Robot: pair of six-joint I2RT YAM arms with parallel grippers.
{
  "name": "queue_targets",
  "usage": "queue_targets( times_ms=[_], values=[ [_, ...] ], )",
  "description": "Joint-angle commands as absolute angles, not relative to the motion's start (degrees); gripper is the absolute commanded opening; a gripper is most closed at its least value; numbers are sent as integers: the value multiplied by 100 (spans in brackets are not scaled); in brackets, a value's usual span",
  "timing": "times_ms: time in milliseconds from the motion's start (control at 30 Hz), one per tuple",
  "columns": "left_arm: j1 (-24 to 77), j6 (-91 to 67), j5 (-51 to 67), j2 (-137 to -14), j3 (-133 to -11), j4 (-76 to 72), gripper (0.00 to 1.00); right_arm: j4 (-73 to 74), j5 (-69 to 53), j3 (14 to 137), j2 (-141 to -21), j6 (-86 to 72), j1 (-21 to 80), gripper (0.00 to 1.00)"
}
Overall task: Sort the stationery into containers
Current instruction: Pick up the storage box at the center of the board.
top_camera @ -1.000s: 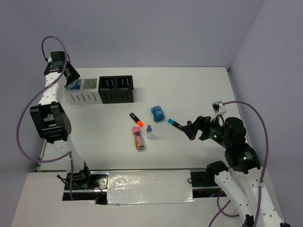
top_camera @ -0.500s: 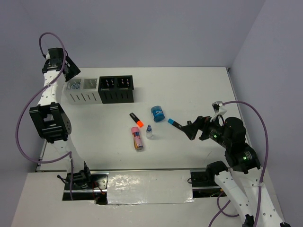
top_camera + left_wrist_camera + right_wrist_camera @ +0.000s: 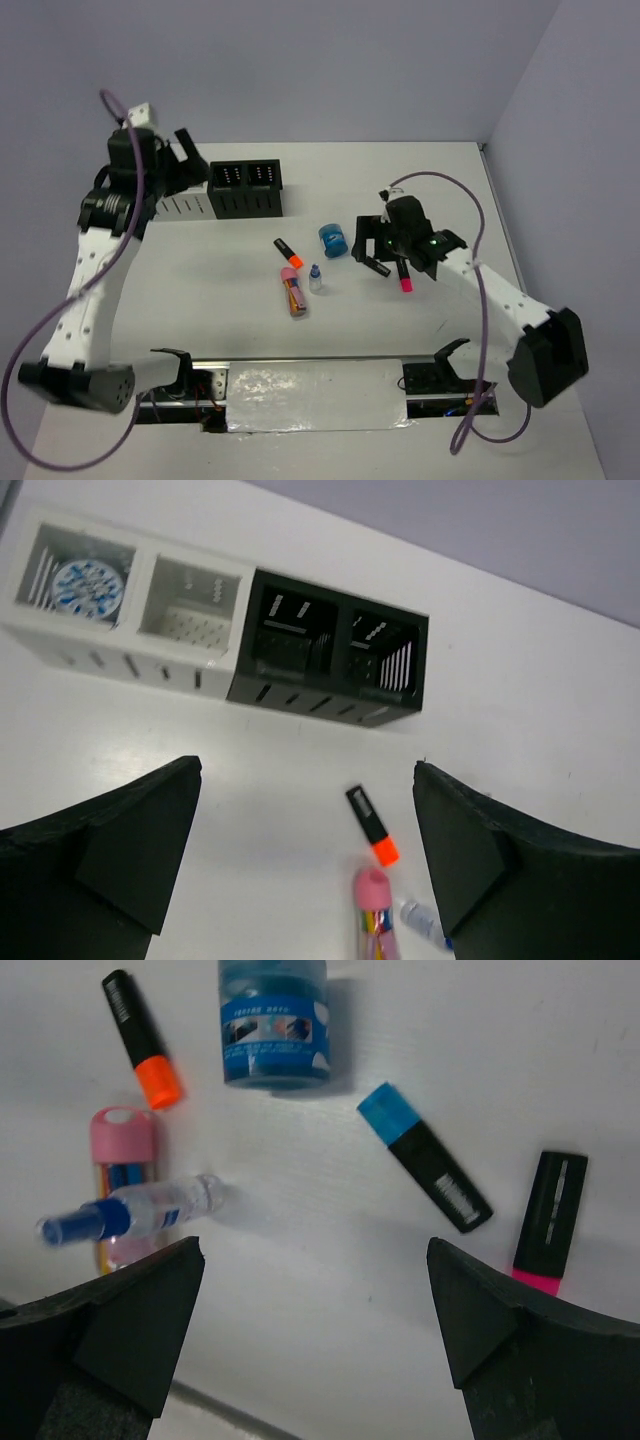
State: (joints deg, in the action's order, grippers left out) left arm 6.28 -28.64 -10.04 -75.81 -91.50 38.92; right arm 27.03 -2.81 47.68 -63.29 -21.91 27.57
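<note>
My right gripper should next shift left in the top view and descend astride the round blue jar's labelled body [image 3: 335, 243] [image 3: 275, 1043], since the round blue jar lies below it and that way.
The containers stand in a row at the back left: two white boxes [image 3: 195, 610] and two black boxes [image 3: 335, 650]. A round blue piece [image 3: 85, 583] lies in the leftmost white box. My left gripper [image 3: 180, 165] hangs open and empty above the row's near side [image 3: 307, 770]. On the table lie an orange-capped highlighter [image 3: 288, 252], a pink-orange tube [image 3: 292, 290], a tiny bottle [image 3: 315, 278] and a second round blue piece [image 3: 332, 240]. My right gripper [image 3: 372, 252] hovers open over bare table [image 3: 315, 1250] near the blue-capped highlighter [image 3: 425, 1158] and the pink-capped highlighter [image 3: 405, 278].
The table [image 3: 450, 190] is white, with purple walls behind and to the right. A metal strip [image 3: 310, 385] runs along the near edge between the arm bases. The right arm's cable [image 3: 480, 290] loops over the table's right half.
My left gripper has opened, left the round blue piece in the leftmost white box and swung right. My right gripper has moved left to the middle items; the pink-capped highlighter now shows.
</note>
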Motion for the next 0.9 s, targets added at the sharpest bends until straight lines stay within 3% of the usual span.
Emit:
queue_targets(
  times_ms=[0, 33, 233, 600, 867],
  values=[
    [475, -2681, -827, -6682, -8168, 3920, 99, 2180, 484, 5457, -7248, -1680, 2830, 100],
    [483, -2507, -600, -6114, -7539, 3789, 99, 2241, 527, 5954, -8034, -1566, 2900, 100],
    [475, -2197, -352, -5353, -6497, 3622, 99, 2268, 265, 6819, -9419, -1310, 3049, 98],
    [466, -2276, -422, -5273, -5450, 3164, 99, 2382, 334, 7488, -10423, -1327, 3366, 97],
    [290, -2171, -141, -5256, -5186, 3059, 99, 1943, 360, 7023, -10635, -1520, 3524, 92]
  ],
)
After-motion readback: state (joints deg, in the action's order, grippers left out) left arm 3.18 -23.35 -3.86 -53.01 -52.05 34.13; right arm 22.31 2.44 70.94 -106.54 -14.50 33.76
